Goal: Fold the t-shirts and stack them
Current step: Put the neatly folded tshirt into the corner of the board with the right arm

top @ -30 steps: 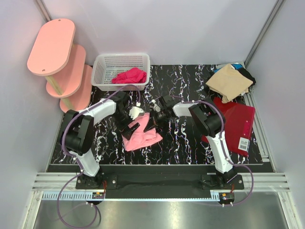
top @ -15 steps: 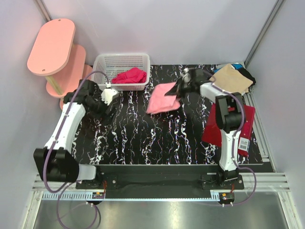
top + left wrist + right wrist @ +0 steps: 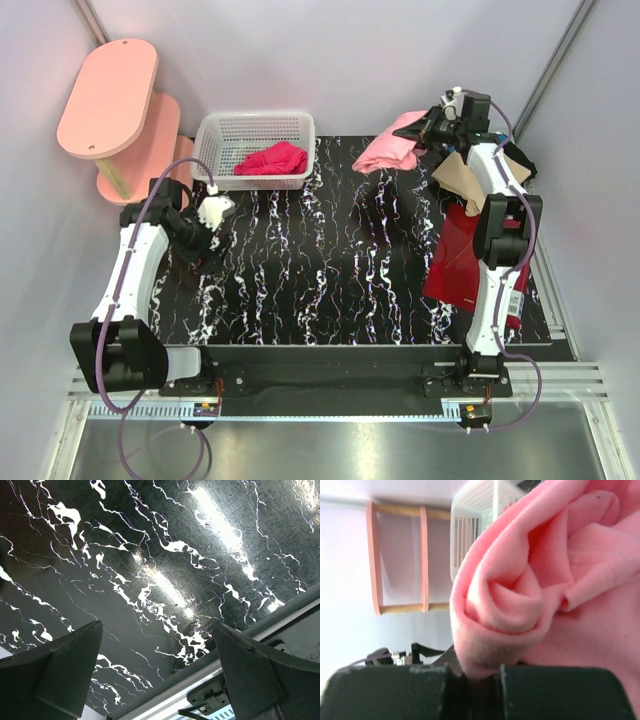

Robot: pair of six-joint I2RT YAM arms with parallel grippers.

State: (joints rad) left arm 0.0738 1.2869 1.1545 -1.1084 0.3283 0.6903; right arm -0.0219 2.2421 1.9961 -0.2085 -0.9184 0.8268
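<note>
My right gripper moves to the right in the top view next, then lowers the pink t-shirt onto the folded tan one (image 3: 467,179).
The light salmon-pink t-shirt (image 3: 392,148) hangs bunched in the air over the back right of the table. My right gripper (image 3: 429,127) is shut on a fold of it. In the right wrist view that pink t-shirt (image 3: 545,580) fills the right half of the frame, and the right gripper (image 3: 481,677) pinches its edge. A tan t-shirt (image 3: 472,175) lies folded at the back right on a black one (image 3: 520,157), with a dark red flat, bag-like thing (image 3: 475,250) in front of them. My left gripper (image 3: 203,240) hovers open over the table's left side. The left wrist view shows the left gripper (image 3: 157,667) with nothing between its fingers.
A white basket (image 3: 255,120) at the back left holds a crumpled magenta-red cloth (image 3: 272,158). A pink tiered shelf (image 3: 120,120) stands at the far left. The table's metal edge rail (image 3: 250,630) runs across the lower right of the left wrist view.
My right gripper has carried the pink t-shirt from the middle left of the table up to the back right. The left arm has swung away to the left, still open.
</note>
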